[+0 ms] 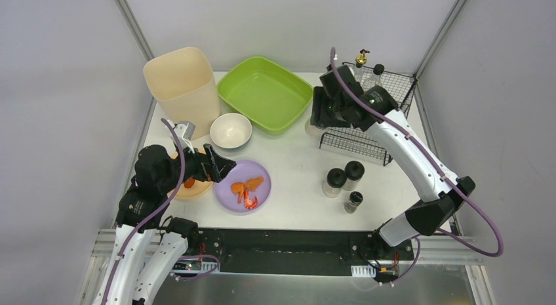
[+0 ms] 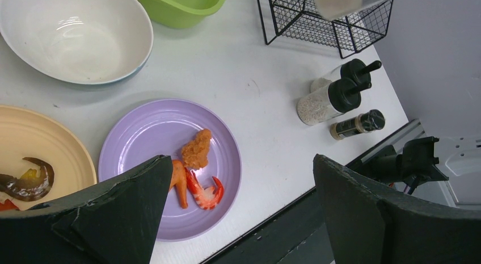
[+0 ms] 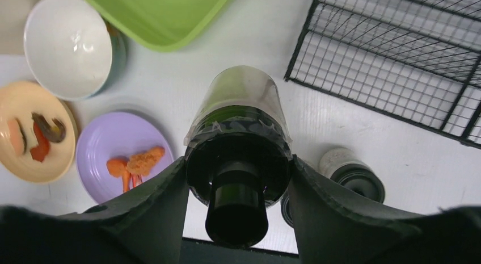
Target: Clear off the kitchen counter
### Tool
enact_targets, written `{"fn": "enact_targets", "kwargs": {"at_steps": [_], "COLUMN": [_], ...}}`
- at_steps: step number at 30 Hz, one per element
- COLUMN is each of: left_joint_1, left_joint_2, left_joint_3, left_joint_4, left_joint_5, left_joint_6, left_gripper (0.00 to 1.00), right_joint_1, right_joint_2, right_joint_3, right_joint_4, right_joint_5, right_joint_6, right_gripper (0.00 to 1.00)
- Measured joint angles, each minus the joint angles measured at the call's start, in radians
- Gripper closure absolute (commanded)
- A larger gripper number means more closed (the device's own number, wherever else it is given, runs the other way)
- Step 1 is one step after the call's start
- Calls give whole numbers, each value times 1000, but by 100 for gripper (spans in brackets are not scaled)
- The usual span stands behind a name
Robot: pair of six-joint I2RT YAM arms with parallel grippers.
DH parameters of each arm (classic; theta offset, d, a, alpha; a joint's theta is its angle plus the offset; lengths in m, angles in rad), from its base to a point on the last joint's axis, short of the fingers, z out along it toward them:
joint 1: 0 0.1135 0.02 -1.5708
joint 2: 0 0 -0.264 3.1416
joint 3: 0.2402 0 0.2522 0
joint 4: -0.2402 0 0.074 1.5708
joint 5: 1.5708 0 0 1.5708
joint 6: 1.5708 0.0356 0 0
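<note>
My right gripper moves to its right in the top view next. Then it lowers the clear shaker onto the rack's empty lower shelf below it and releases it.
The white kitchen counter [image 1: 295, 167] carries dishes and shakers. My right gripper [image 3: 238, 173] is shut on a clear shaker bottle with a black knobbed cap [image 3: 241, 105], held in the air by the left edge of the black wire rack [image 1: 374, 138]. Three more black-capped shakers [image 1: 334, 182] [image 1: 354, 174] [image 1: 353, 201] stand on the counter in front of the rack. My left gripper [image 2: 241, 162] hangs open and empty above the back left rim of a purple plate [image 2: 142, 133] holding a shrimp [image 2: 204, 193] and two fried pieces [image 2: 197, 149].
A beige plate [image 2: 39, 139] with food scraps lies left of the purple one, a white bowl [image 1: 231, 130] behind it. A green tray [image 1: 265, 92] and a tall beige bin [image 1: 182, 82] stand at the back. Two bottles [image 1: 361, 59] stand in the rack's far corner.
</note>
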Motion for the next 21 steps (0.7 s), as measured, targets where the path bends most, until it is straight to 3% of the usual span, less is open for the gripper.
{"fn": "enact_targets", "kwargs": {"at_steps": [8,21], "left_joint_1": [0,0], "left_joint_2": [0,0], "left_joint_3": [0,0], "left_joint_4": [0,0], "left_joint_5": [0,5], "left_joint_6": [0,0], "left_gripper": [0,0], "right_joint_1": [-96,-247], "right_joint_2": [21,108], "right_joint_3": [175,198], "right_joint_4": [-64,-78], "right_joint_5": [119,159], "right_joint_6": [0,0], "right_gripper": [76,77]}}
